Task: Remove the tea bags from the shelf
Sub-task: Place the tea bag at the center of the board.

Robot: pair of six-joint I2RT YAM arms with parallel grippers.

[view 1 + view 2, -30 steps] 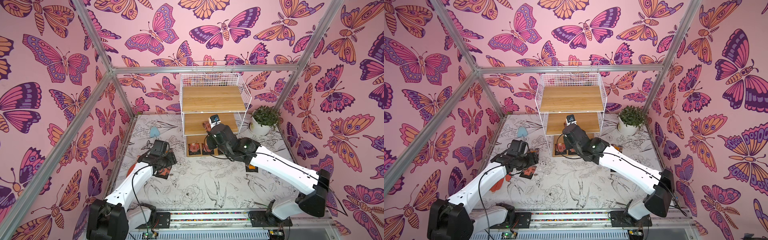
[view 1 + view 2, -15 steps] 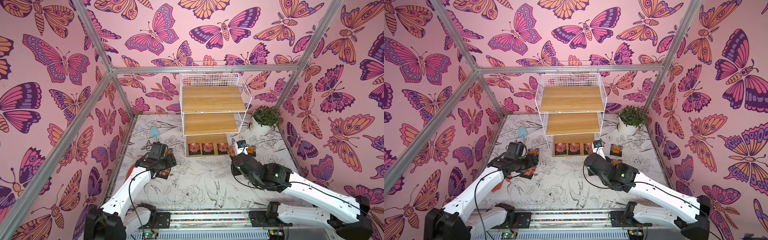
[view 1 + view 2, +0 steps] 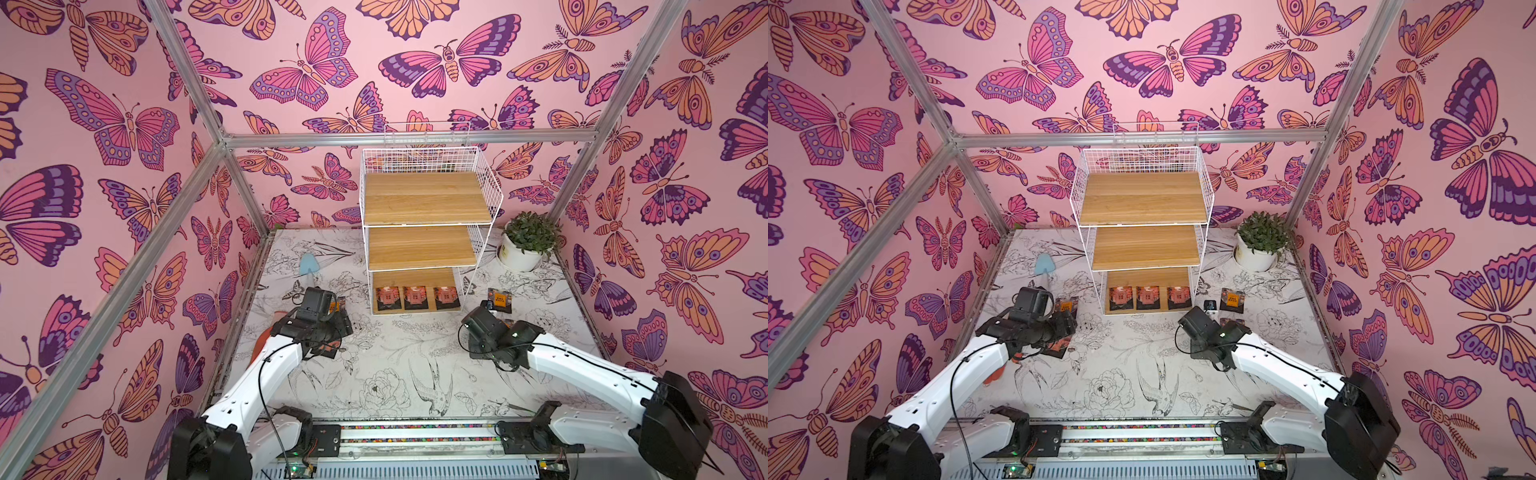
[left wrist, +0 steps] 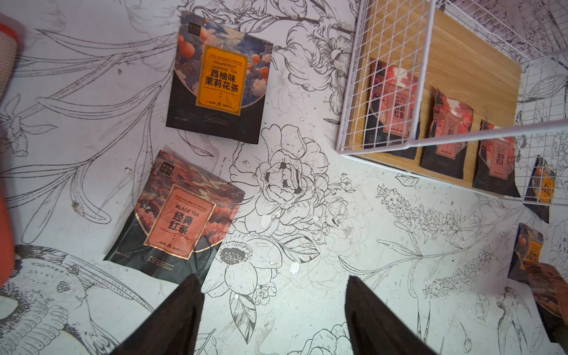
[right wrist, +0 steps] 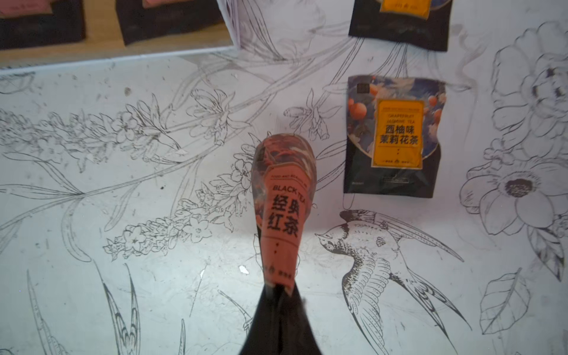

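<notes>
I will lower my right gripper next and let go of the pink-labelled tea bag on the tabletop beside the nearer orange-labelled tea bag, because that spot is empty.
The shelf (image 3: pixel 422 247) (image 3: pixel 1144 247) stands at the back of the table, and three pink-labelled tea bags (image 3: pixel 415 297) lie in a row on its bottom board. My right gripper (image 5: pixel 278 287) is shut on a pink-labelled tea bag (image 5: pixel 284 209), held above the table in front of the shelf's right corner. Two orange-labelled tea bags (image 5: pixel 396 135) (image 5: pixel 402 21) lie on the table beside it. My left gripper (image 4: pixel 272 278) hangs open and empty over the table, left of the shelf. An orange-labelled tea bag (image 4: pixel 219 80) and a pink-labelled tea bag (image 4: pixel 181 218) lie flat near it.
A white plant pot (image 3: pixel 525 245) stands right of the shelf at the back. A small blue object (image 3: pixel 308 264) lies at the back left. An orange glove (image 3: pixel 262 345) lies under my left arm. Pink walls and metal posts enclose the table.
My right arm has drawn back from the shelf's middle tier to the front right, carrying the pink-labelled tea bag. The left arm has barely moved.
</notes>
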